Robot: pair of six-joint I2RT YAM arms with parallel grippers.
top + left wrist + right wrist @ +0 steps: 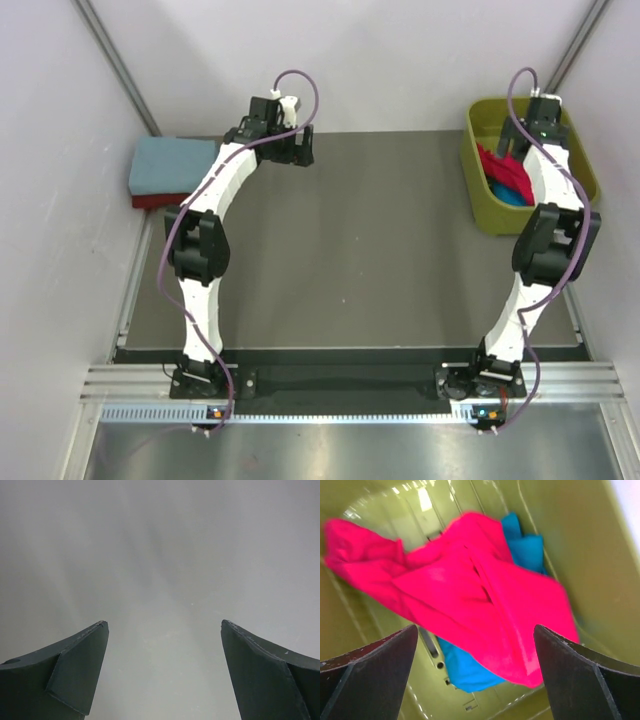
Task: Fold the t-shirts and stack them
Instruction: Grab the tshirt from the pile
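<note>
I should lower my right gripper deeper into the tub and close it on the red t-shirt's broad end (pixel 524 184) (pixel 516 652), because the red t-shirt lies over the blue one.
A bright red t-shirt (pixel 470 600) lies crumpled in the olive-green tub (pixel 480 195), on top of a bright blue t-shirt (pixel 465 667); both also show in the top view, the red t-shirt (pixel 505 172) and the blue t-shirt (pixel 515 197). My right gripper (pixel 476 630) hangs open above them inside the tub, holding nothing. A folded dusty blue-grey t-shirt (pixel 170 165) lies on a dark red t-shirt (pixel 155 201) at the table's far left. My left gripper (pixel 165 625) is open and empty, at the back of the table (pixel 300 145), facing a blank grey-white surface.
The dark grey table mat (pixel 350 250) lies between the arms. White walls close in at the left, back and right. The tub stands at the far right corner.
</note>
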